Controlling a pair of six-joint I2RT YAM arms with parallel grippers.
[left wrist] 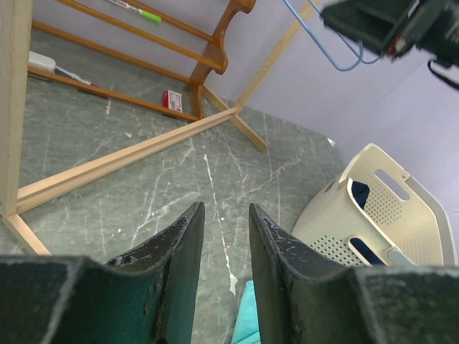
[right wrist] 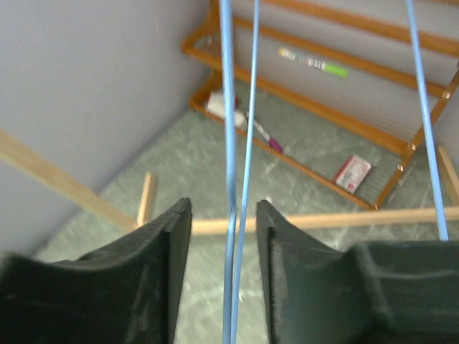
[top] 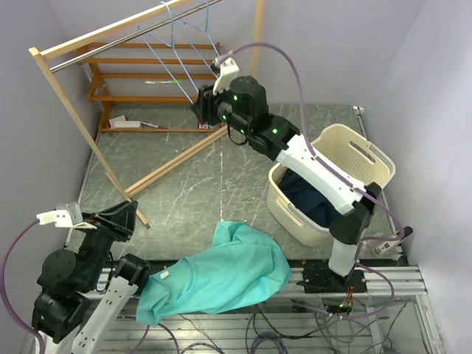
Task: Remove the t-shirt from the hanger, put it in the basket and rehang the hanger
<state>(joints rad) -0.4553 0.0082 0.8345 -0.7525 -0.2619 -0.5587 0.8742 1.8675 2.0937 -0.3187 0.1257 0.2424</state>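
My right gripper will move back from the hanger next. Then it will move down onto the middle of the teal t-shirt (top: 224,273).
The teal t-shirt (top: 221,273) lies crumpled at the near edge of the table, off the hanger; a corner of it shows in the left wrist view (left wrist: 247,315). Two blue wire hangers (top: 184,63) hang bare from the metal rail (top: 133,35). My right gripper (top: 200,105) is up at one of the hangers. In the right wrist view its jaws (right wrist: 222,204) stand open with two of the hanger's wires (right wrist: 229,107) between them, not clamped. My left gripper (top: 124,215) is open and empty, well above the table at the near left, left of the shirt (left wrist: 224,208).
A cream laundry basket (top: 354,151) with a dark blue garment (top: 308,200) stands at the right, also in the left wrist view (left wrist: 387,215). The wooden rack's legs (top: 177,158) cross the grey floor. A wooden shelf (top: 140,96) stands at the back wall.
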